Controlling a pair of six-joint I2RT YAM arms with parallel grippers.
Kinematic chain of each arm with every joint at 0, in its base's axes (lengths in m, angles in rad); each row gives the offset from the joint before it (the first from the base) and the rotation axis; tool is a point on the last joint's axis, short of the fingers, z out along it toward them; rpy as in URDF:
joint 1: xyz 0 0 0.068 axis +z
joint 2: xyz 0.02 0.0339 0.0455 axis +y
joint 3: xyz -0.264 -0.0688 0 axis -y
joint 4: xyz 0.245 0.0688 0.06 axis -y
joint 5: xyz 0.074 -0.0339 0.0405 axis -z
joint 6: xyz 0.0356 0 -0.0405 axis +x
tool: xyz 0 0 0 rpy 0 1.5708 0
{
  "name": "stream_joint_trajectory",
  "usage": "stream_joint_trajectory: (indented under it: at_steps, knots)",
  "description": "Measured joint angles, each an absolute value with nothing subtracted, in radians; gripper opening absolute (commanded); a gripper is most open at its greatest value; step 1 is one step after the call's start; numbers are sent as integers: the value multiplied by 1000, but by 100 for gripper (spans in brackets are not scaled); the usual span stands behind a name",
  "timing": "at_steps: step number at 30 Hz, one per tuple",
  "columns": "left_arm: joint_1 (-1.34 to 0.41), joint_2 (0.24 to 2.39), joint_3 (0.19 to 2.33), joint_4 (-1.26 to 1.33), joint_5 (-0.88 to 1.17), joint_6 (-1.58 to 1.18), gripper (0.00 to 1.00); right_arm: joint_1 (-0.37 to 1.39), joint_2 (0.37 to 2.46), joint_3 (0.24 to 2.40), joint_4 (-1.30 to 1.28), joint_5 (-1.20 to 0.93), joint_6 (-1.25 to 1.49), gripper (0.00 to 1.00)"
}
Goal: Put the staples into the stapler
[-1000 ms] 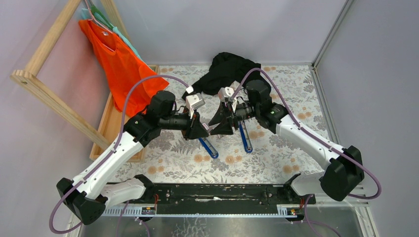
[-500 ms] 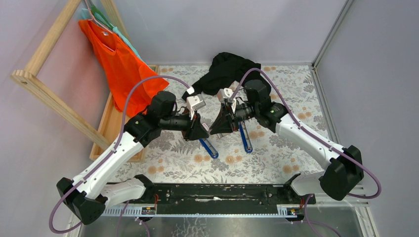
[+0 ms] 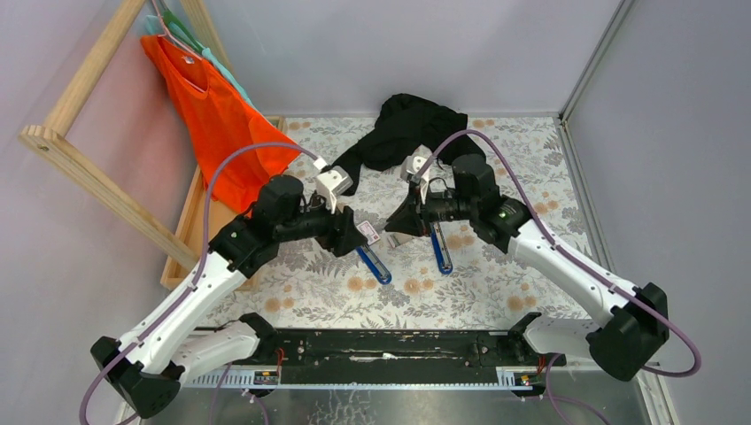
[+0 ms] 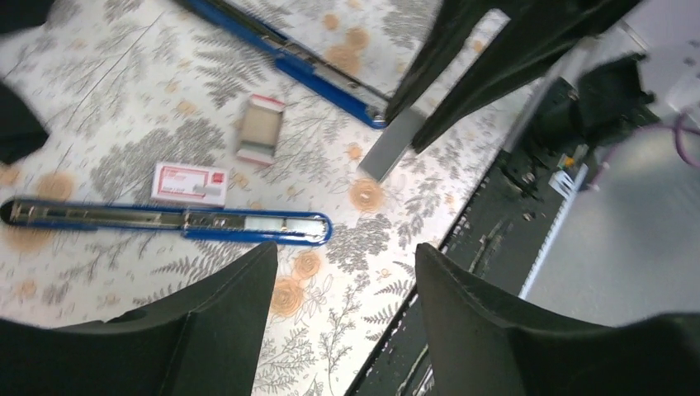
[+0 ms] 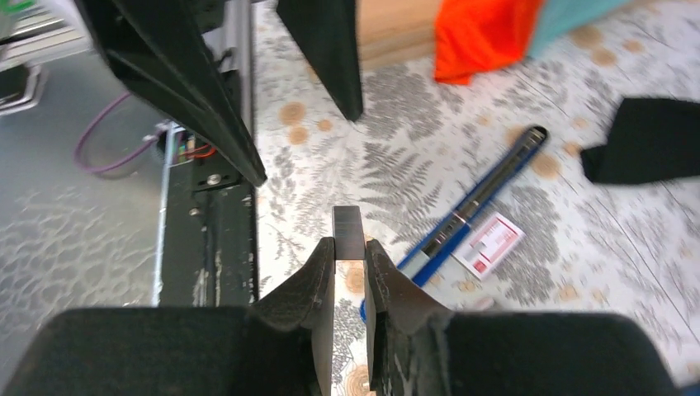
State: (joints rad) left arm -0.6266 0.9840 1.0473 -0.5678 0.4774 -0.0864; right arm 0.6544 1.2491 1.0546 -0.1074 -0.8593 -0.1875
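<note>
I should carry the staples across with my right gripper, then lower and release them, since the second blue piece's channel (image 3: 440,248) is open below it, to its right in the top view.
My right gripper (image 5: 350,245) is shut on a short grey strip of staples (image 5: 347,232), held above the flowered table; the same staples (image 4: 394,147) show in the left wrist view. My left gripper (image 4: 345,256) is open and empty, a little to the left of it. Below lies a blue stapler (image 4: 173,221) with its metal channel showing, and a second long blue piece (image 4: 285,58) lies nearby. The white-and-red staple box (image 4: 190,183) and its open tray (image 4: 260,129) lie between them. From above, the left gripper (image 3: 352,237) and right gripper (image 3: 391,228) hang over both blue pieces (image 3: 375,266) (image 3: 440,251).
A black cloth (image 3: 407,128) lies at the back of the table. An orange garment (image 3: 217,115) hangs on a wooden rack (image 3: 97,177) at the left. A black rail (image 3: 390,345) with the arm bases runs along the near edge.
The grippers were tip to tip. Now the left one has opened and drawn back to the left, and the right one has shut on the staples and keeps them.
</note>
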Motion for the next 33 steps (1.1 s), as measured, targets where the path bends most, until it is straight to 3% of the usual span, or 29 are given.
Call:
stream_joint_trajectory:
  at_steps: [9, 16, 33]
  knots:
    - [-627, 871, 842, -464, 123, -352, 88, 655, 1134, 910, -77, -454, -56, 16]
    - [-627, 818, 724, -400, -33, -503, 95, 655, 1101, 808, -75, -175, 10, 16]
    - [-627, 796, 653, -350, -163, -627, 100, 655, 1122, 657, -29, 228, 137, 16]
